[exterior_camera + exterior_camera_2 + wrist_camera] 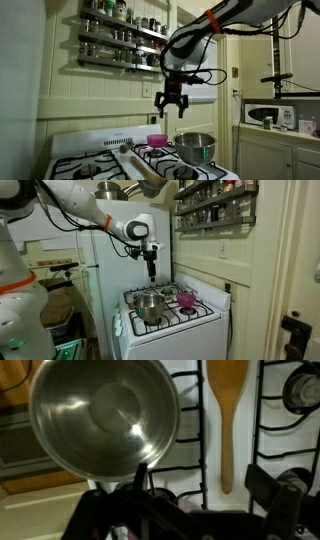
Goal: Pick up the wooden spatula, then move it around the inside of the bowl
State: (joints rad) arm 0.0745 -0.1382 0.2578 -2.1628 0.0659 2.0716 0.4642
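Note:
I need to move my gripper away from the metal bowl and down to the spatula's thin handle (139, 164) (228, 458) next, because it lies off-center between my open fingers.
The wooden spatula (227, 415) lies flat on the white strip between the stove's burner grates, head toward me; it also shows in an exterior view (140, 163). The shiny metal bowl (103, 415) sits on a burner beside it and shows in both exterior views (196, 147) (149, 305). My gripper (171, 101) hangs well above the stove, open and empty, fingers pointing down (151, 275). In the wrist view its two dark fingers (203, 485) frame the spatula's handle end from high above.
A small pink bowl (157, 141) (186, 301) sits on a burner near the metal bowl. Black burner grates (285, 420) flank the spatula. A spice rack (120, 40) hangs on the wall behind, and a microwave (265, 115) stands on the counter beside the stove.

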